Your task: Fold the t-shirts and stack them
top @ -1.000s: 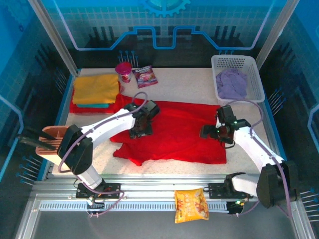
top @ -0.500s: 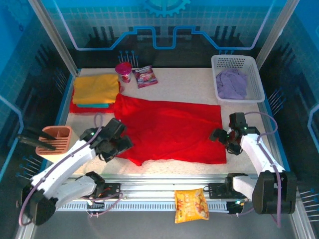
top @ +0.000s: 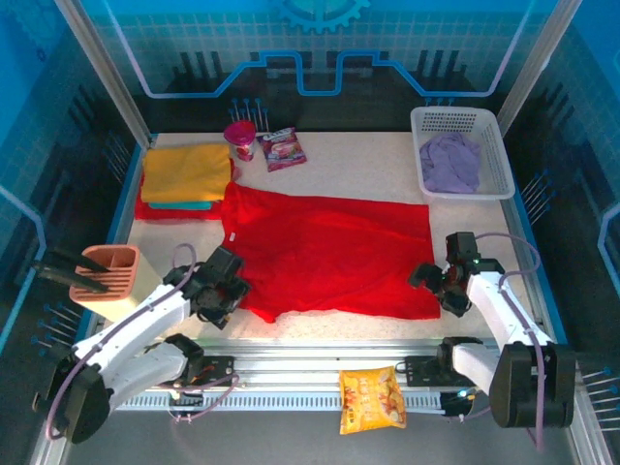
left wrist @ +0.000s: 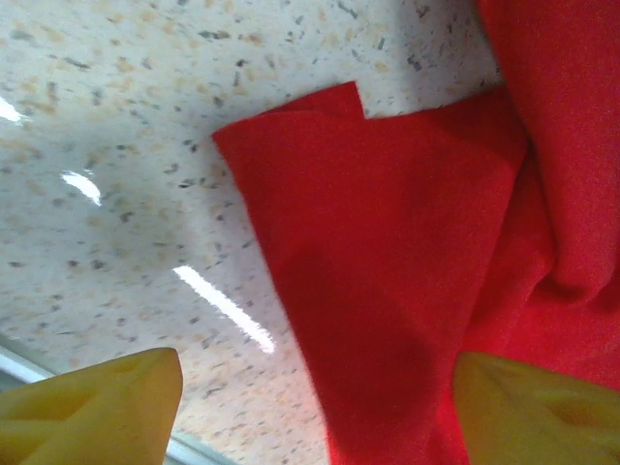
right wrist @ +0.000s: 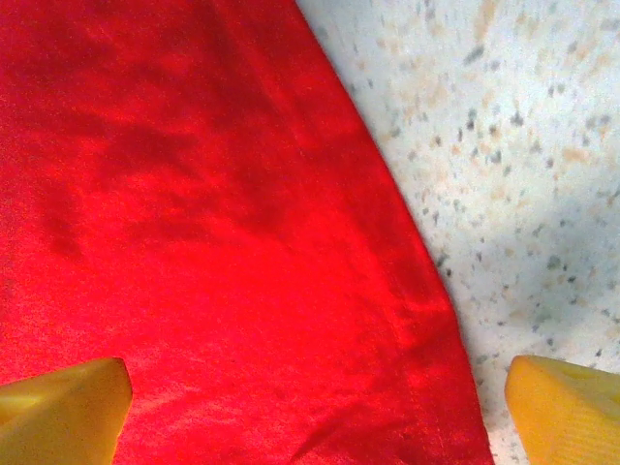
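Note:
My right gripper comes down onto the hem near the corner [right wrist: 455, 387] and closes next. That is because the red hem runs between the open yellow fingers with bare tabletop beside it.
A bright red t-shirt [top: 329, 247] lies spread flat across the middle of the table. My left gripper [top: 232, 291] hovers open at its near left sleeve. In the left wrist view that sleeve [left wrist: 387, 271] lies between the yellow fingertips [left wrist: 97, 402], untouched, under the left gripper [left wrist: 320, 426]. My right gripper [top: 436, 286] stands open over the shirt's near right corner, and the red hem [right wrist: 223, 242] runs below the right gripper [right wrist: 315, 417]. At the back left, a folded mustard yellow shirt [top: 186, 172] tops a teal one [top: 179, 204]. A pale lilac shirt [top: 450, 162] lies crumpled in the basket.
The white lattice basket [top: 496, 145] stands at the back right. A pink cup [top: 240, 139] and a snack packet [top: 282, 148] sit at the back centre. An orange holder [top: 108, 274] is at the near left. An orange-yellow snack bag [top: 372, 398] lies on the front rail.
My left gripper drew back from the shirt's middle to its near left sleeve. My right gripper shifted toward the near right corner. The red shirt now lies much as it did before.

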Controlling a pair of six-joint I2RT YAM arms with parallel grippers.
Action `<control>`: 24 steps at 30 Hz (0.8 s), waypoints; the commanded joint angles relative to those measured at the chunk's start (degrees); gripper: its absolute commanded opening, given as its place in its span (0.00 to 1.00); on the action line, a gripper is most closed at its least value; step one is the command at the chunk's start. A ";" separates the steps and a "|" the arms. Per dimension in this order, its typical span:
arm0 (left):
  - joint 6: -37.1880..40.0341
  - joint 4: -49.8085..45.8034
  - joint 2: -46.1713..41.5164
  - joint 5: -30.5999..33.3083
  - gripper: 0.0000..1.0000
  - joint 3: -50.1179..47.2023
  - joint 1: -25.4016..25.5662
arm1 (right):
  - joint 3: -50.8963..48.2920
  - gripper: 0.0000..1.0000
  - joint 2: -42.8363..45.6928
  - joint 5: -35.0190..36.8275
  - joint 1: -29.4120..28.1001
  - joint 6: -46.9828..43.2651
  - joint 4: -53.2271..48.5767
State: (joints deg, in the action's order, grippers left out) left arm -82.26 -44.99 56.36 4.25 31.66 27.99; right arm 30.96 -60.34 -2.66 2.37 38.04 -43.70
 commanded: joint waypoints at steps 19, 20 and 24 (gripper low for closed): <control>-4.24 7.10 1.87 5.72 0.43 -7.56 -0.80 | -5.43 0.56 -1.79 -6.22 -0.57 5.90 2.42; -4.26 7.42 2.06 5.86 0.40 -7.61 -0.81 | -5.54 0.50 -2.04 -6.61 -0.72 5.83 2.70; -4.35 7.83 2.31 6.80 0.28 -7.66 -0.75 | -6.46 0.23 -2.09 -6.34 -0.88 6.49 4.02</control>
State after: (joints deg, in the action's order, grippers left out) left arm -85.76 -37.74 58.43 9.34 24.67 27.57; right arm 26.87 -61.47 0.95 2.42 43.11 -44.51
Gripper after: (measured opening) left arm 0.294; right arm 0.276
